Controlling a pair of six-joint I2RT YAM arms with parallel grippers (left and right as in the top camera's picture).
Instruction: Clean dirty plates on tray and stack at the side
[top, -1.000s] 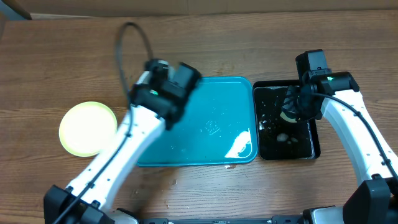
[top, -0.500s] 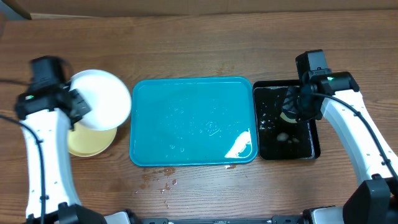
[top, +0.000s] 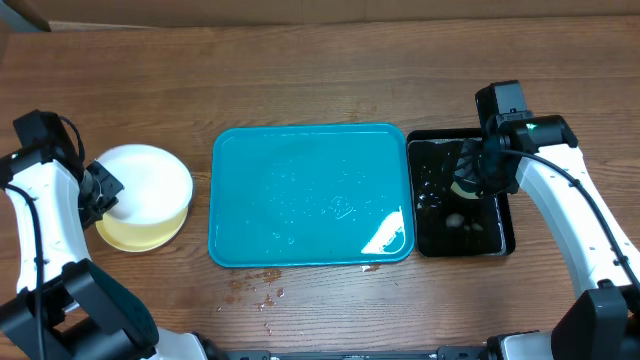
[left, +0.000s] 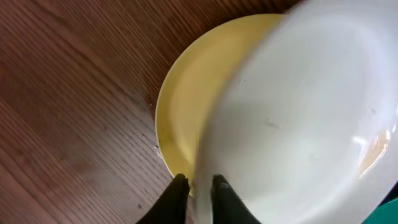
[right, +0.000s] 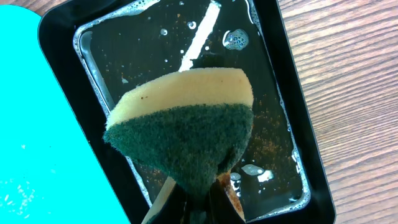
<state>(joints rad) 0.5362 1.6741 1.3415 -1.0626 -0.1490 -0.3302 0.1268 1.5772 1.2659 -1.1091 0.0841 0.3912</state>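
Note:
Next I need to lower the sponge (right: 186, 124) in my right gripper into the black tub's dirty water (right: 148, 177) below it and release it there, as the tray is bare of plates.
The teal tray (top: 310, 195) lies mid-table, wet and bare of plates. My left gripper (top: 97, 192) is opening on the rim of a white plate (top: 148, 181), letting it go over the pale yellow-green plate (top: 140, 232) at the table's left. In the left wrist view the fingers (left: 200, 185) are letting go of the white plate (left: 298, 118) above the yellow-green plate (left: 199, 93). A third plate is not visible. My right gripper (top: 470, 180) is shut on a yellow and green sponge (right: 186, 124) over the black tub (top: 458, 195).
The black tub (right: 292, 134) holds dirty water with brown specks and foam. Water drops lie on the wood in front of the tray (top: 255, 285). A cardboard edge runs along the table's back.
My left arm has carried the white plate from the tray to the left and lowered it over the yellow-green plate. The right arm has not moved.

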